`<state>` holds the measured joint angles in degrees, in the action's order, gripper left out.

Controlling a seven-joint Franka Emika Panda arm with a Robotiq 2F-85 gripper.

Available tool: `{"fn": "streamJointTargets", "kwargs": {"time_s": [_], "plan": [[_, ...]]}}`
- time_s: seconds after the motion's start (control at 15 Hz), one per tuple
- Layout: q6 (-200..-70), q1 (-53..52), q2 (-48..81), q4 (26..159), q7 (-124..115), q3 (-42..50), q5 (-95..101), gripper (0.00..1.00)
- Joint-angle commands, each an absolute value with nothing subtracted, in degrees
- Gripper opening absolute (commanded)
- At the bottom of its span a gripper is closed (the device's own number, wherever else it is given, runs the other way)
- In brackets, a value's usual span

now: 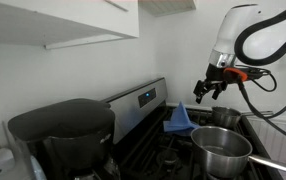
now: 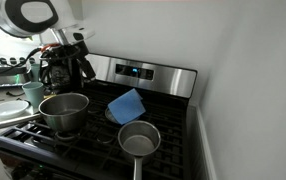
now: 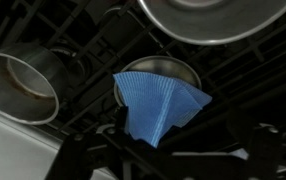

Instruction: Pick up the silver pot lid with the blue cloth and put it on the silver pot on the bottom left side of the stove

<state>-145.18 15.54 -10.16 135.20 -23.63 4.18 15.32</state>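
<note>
My gripper moves outward and down to straddle that fold (image 1: 180, 115) (image 3: 162, 106) next, since the blue cloth stands up in a fold over the lid.
The blue cloth (image 2: 126, 105) lies draped over the silver pot lid (image 3: 173, 68) near the back middle of the stove (image 2: 148, 72); the lid's upper part shows above the cloth in the wrist view. The cloth also shows in an exterior view (image 1: 180, 120) and the wrist view (image 3: 158, 105). The silver pot (image 2: 63, 110) stands open at the front left, also seen in an exterior view (image 1: 221, 150) and at the wrist view's top (image 3: 213, 12). My gripper (image 1: 211, 88) hangs open and empty in the air above the stove, apart from the cloth. Its dark fingers frame the wrist view's bottom (image 3: 178, 160).
A smaller, darker long-handled pot (image 2: 138, 140) stands at the front, to the right of the silver pot; it also shows in the wrist view (image 3: 18, 85). A black coffee maker (image 1: 63, 135) stands on the counter beside the stove. A white wall bounds the stove's far side.
</note>
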Motion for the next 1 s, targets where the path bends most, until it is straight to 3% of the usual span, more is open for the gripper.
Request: {"fn": "streamJointTargets", "kwargs": {"time_s": [0.0, 0.07, 0.47, 0.93], "plan": [[-146.26, 16.26, -0.36, 128.50, -29.60, 5.25, 19.99, 1.00], [-146.02, 14.76, -5.00, 132.55, -25.95, 6.05, 17.61, 1.00], [-146.09, 14.19, -0.20, 128.66, -27.38, 7.29, 18.03, 1.00], [-147.30, 10.83, 11.34, 120.20, -30.48, 8.90, 18.84, 1.00]]}}
